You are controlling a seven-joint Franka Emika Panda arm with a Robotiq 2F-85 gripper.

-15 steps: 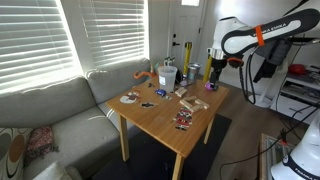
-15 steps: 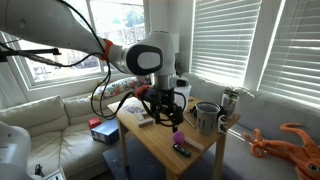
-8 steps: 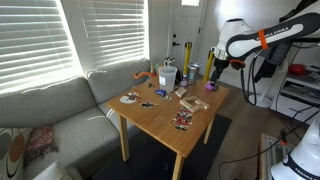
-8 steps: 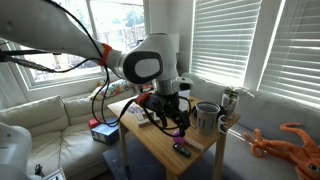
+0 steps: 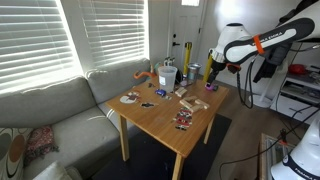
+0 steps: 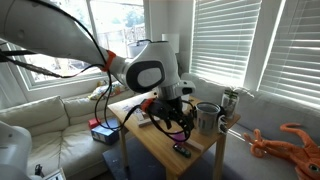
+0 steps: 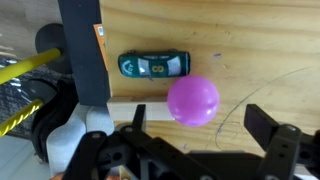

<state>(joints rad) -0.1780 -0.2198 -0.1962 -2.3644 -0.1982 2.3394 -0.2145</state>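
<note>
My gripper comes down next until its open fingers are on either side of the purple ball, then closes; the ball lies below, between them.
In the wrist view a purple ball lies on the wooden table, close to its edge, with a green toy car just beyond it. My gripper is open and empty, its two dark fingers on either side of the ball and slightly short of it. In an exterior view the gripper hangs over the table's far corner just above the ball. In an exterior view the gripper partly hides the ball.
On the table stand a white jug, a flat cut-out figure and several small toys. A metal mug and a can stand near the gripper. An orange octopus toy and a sofa are nearby.
The gripper has come down and shifted slightly toward the table corner, closer to the purple ball. The objects on the table have not moved.
</note>
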